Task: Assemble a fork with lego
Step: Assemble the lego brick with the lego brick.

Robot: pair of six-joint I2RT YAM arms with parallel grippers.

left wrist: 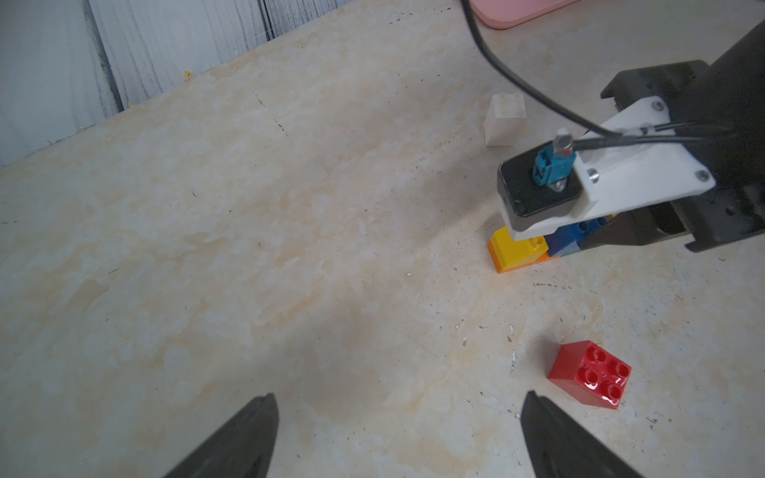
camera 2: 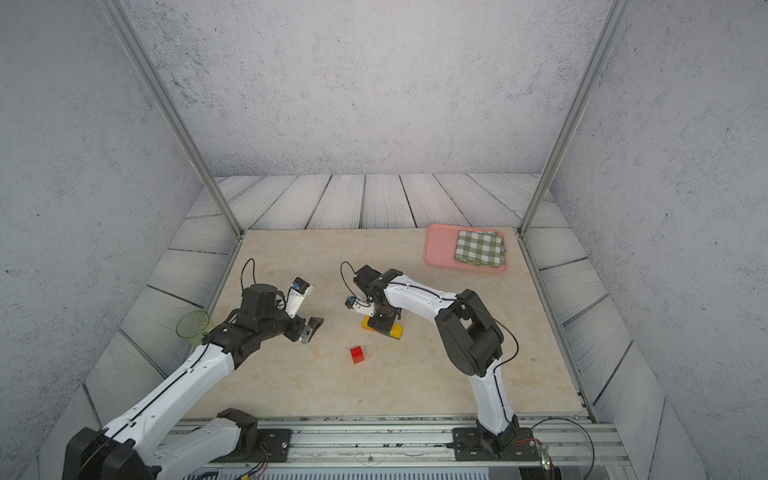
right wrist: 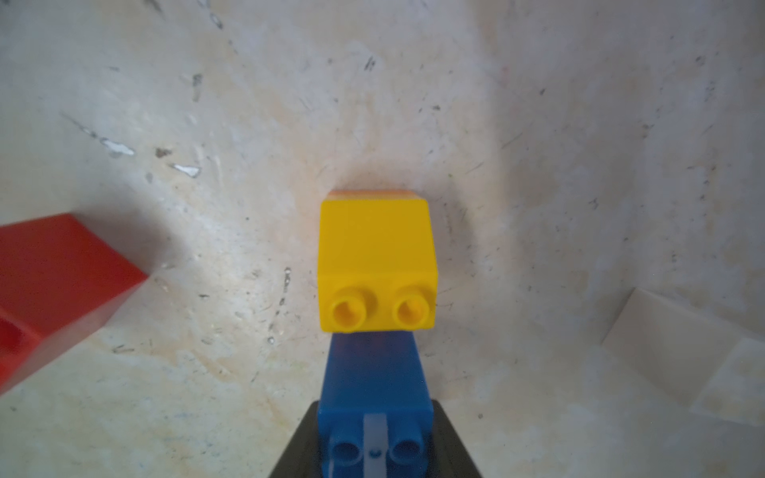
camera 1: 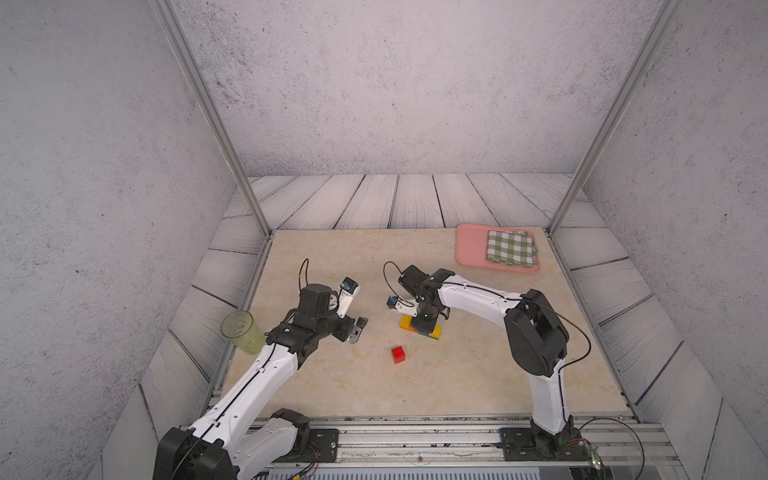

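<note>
I will next move my right gripper slightly outward, stay low and let go of the blue brick beside the yellow sloped brick point(left wrist: 515, 246), as the orange flat base is below its fingers.
The partly built fork point(camera 1: 419, 329) point(camera 2: 382, 329) stands mid-table: an orange flat base point(left wrist: 521, 265) carrying a yellow sloped brick point(left wrist: 515, 246) point(right wrist: 374, 256) and, beside it, a blue brick point(left wrist: 567, 240) point(right wrist: 374, 372). My right gripper point(camera 1: 426, 322) point(right wrist: 374, 407) points down over it, shut on the blue brick, and hides the middle of the figure. A loose red brick point(camera 1: 398, 354) point(left wrist: 590, 374) lies nearer the front. A white brick point(left wrist: 505, 120) point(right wrist: 679, 351) sits behind the right arm, hidden in both top views. My left gripper point(camera 1: 357, 330) point(left wrist: 397, 397) hovers open and empty to the left.
A pink tray point(camera 1: 469, 249) with a folded green-checked cloth point(camera 1: 511, 248) lies at the back right. A translucent green cup point(camera 1: 241, 332) stands at the table's left edge beside the left arm. Metal frame posts rise at both back corners.
</note>
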